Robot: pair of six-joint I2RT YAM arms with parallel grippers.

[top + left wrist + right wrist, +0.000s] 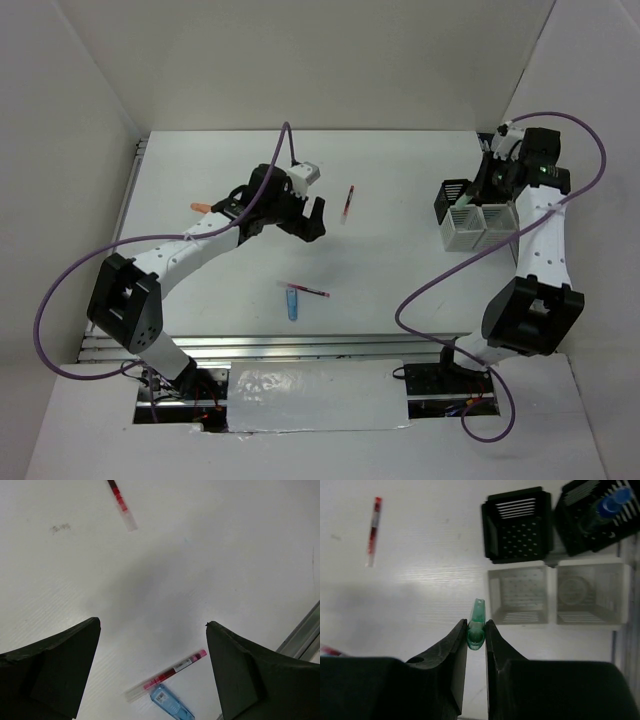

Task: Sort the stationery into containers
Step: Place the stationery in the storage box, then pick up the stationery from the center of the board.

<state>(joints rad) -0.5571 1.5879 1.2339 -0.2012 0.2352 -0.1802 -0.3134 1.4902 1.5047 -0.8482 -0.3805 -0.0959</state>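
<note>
The robot should next bring its left gripper back toward the metal bar, turning and lowering it onto the blue marker's middle (292, 304) (172, 704), because that lies below and back from the gripper.
My right gripper (476, 623) is shut on a pale green tube (478, 611) and holds it above the table just left of the containers. These are two black bins (517, 526) and two white bins (519, 594), also seen in the top view (470, 222). A blue-capped bottle (606, 506) lies in the right black bin. A white round lump (573, 590) sits in the right white bin. My left gripper (152, 624) is open and empty above the table (400, 290). Below it lie a red pen (167, 675) and a flat, see-through blue marker (171, 706). Another red pen (348, 202) lies farther back.
An orange piece (200, 207) lies on the table behind my left arm. A metal rail (300, 345) runs along the near table edge. White walls enclose the table on three sides.
</note>
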